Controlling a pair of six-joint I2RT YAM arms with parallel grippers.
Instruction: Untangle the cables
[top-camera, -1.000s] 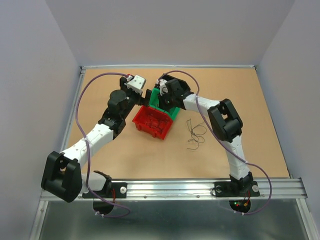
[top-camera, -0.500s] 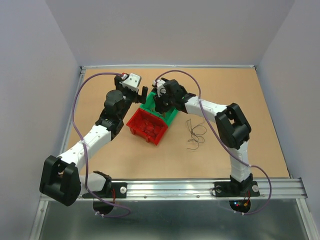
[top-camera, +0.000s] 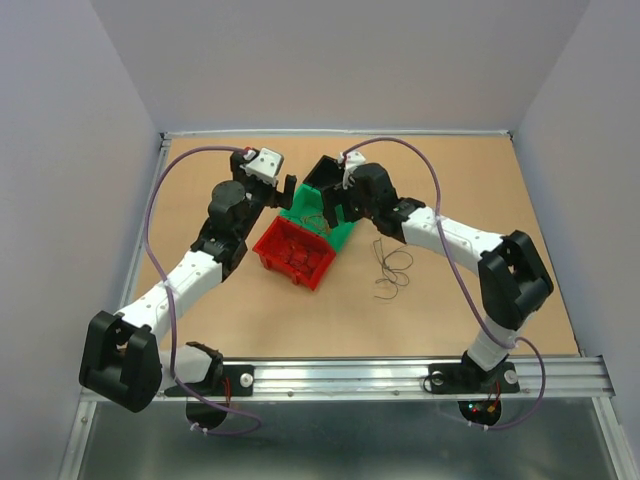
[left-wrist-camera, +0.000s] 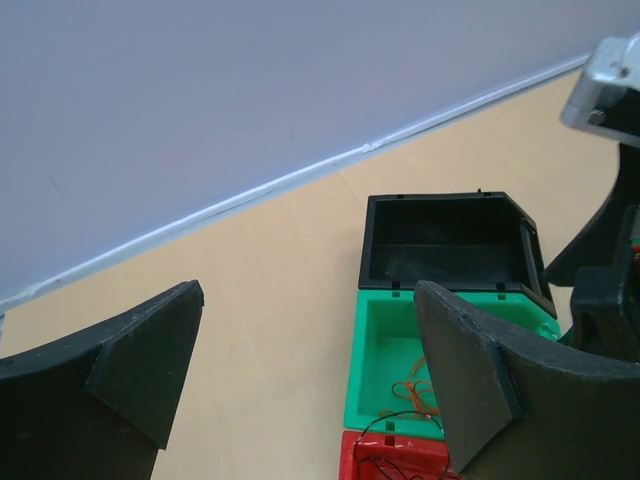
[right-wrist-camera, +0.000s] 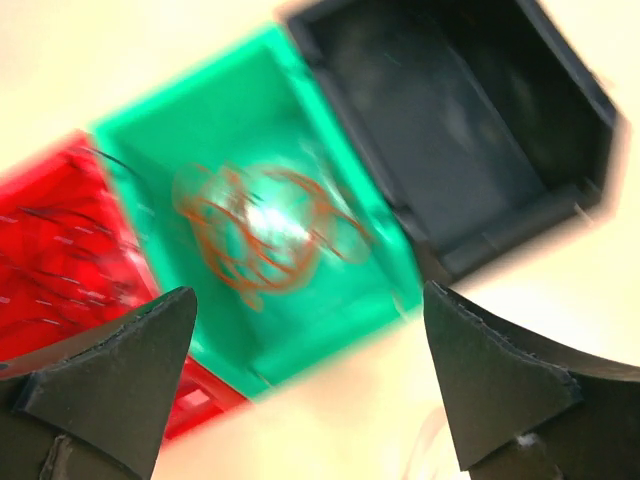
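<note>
The loose black cable below my right gripper and to its right in the top view gets my right gripper next, which descends onto the cable's crossing parts.
An orange cable (right-wrist-camera: 260, 225) lies coiled inside the green bin (right-wrist-camera: 330, 310), free of any gripper. My right gripper (right-wrist-camera: 305, 380) is open and empty just above that bin's near edge. Thin black cables (right-wrist-camera: 60, 250) lie in the red bin (right-wrist-camera: 30, 195), and one black strand (left-wrist-camera: 400, 425) crosses onto the green bin's rim. Another loose black cable (top-camera: 392, 268) lies on the table to the right. My left gripper (left-wrist-camera: 300, 380) is open and empty, held above the table left of the green bin (left-wrist-camera: 375, 350).
An empty black bin (top-camera: 325, 172) stands behind the green bin (top-camera: 340, 232); the red bin (top-camera: 295, 255) stands in front, the three touching in a diagonal row. Grey walls enclose the brown table (top-camera: 480, 200). A metal rail (top-camera: 340, 375) runs along the near edge.
My right gripper has opened, leaving the orange cable in the green bin, and swung back to the right. The red bin and my left arm have shifted slightly left.
</note>
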